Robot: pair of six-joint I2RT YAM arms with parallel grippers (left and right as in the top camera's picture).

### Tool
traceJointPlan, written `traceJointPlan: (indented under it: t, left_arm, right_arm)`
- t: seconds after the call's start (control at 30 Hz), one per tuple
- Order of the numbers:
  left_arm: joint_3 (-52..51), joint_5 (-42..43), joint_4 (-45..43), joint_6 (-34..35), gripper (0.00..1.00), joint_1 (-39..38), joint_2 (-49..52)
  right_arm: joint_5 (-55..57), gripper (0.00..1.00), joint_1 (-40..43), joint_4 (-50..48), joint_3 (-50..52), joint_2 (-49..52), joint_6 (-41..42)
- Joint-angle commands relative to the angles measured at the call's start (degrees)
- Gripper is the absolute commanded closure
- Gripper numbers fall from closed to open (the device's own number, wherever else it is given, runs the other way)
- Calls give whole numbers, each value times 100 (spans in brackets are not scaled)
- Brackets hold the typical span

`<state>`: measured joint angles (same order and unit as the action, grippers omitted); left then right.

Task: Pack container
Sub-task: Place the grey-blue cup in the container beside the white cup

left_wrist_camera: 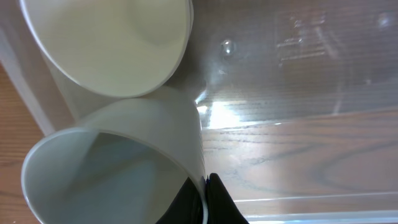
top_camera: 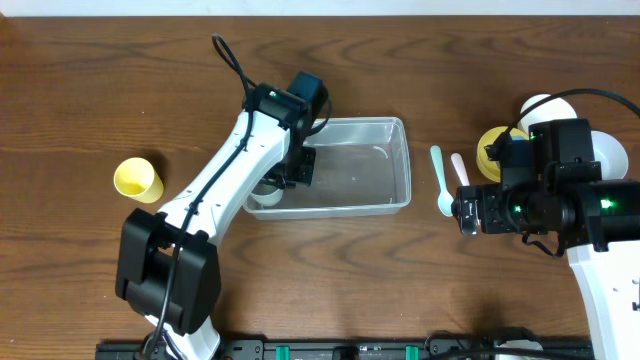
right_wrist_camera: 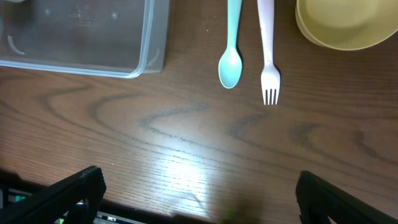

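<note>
The pinched grey-blue cup already hangs inside the container's end [top_camera: 268,194] beside the second cup, so the robot's left gripper should next go down toward the container's bottom there and open.
The clear container [top_camera: 400,152] lies at the table's middle. My left gripper [top_camera: 288,178] reaches into its left end, shut on the wall of a grey-blue cup [top_camera: 266,190]. In the left wrist view my fingers [left_wrist_camera: 207,182] pinch this cup's rim [left_wrist_camera: 112,168]; a white cup [left_wrist_camera: 106,43] lies beside it on the container floor [left_wrist_camera: 298,81]. My right gripper [top_camera: 463,212] is open and empty, hovering over bare table [right_wrist_camera: 199,186] just in front of a teal spoon [right_wrist_camera: 231,65] and a pink fork [right_wrist_camera: 267,68].
A yellow cup [top_camera: 138,179] stands at the left. A yellow bowl [top_camera: 492,143], also in the right wrist view [right_wrist_camera: 348,25], and white bowls [top_camera: 545,105] sit at the right by the right arm. The spoon [top_camera: 440,180] and fork [top_camera: 460,168] lie between the container and the bowls.
</note>
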<state>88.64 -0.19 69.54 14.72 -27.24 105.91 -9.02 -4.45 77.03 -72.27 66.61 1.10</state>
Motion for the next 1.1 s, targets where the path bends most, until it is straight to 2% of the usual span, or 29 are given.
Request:
traceJointPlan:
  t: [0.0, 0.33, 0.6, 0.7, 0.73, 0.87, 1.0, 1.07]
  left_arm:
    - [-116, -26, -55, -76, 94, -7, 118]
    - [-826, -26, -765, -76, 94, -7, 120]
    - [-1034, -28, -863, -101, 93, -7, 120]
    - [-1032, -26, -863, -186, 85, -7, 120]
    - [-1032, -26, -863, -243, 74, -9, 118]
    - [-914, -28, -741, -487, 45, -11, 79]
    - [-535, -31, -483, -487, 34, -11, -127]
    - [-243, -109, -271, -487, 32, -11, -372]
  right_arm:
    - [20, 1, 42, 13, -101, -4, 57]
    - [17, 1, 42, 20, -101, -4, 55]
    - [17, 1, 42, 42, -101, -4, 57]
    - [17, 1, 42, 59, -101, -4, 57]
    - [20, 1, 42, 59, -101, -4, 55]
    - [20, 1, 42, 55, -101, -4, 55]
    - [20, 1, 42, 52, -101, -4, 55]
    - [22, 1, 42, 55, -101, -4, 52]
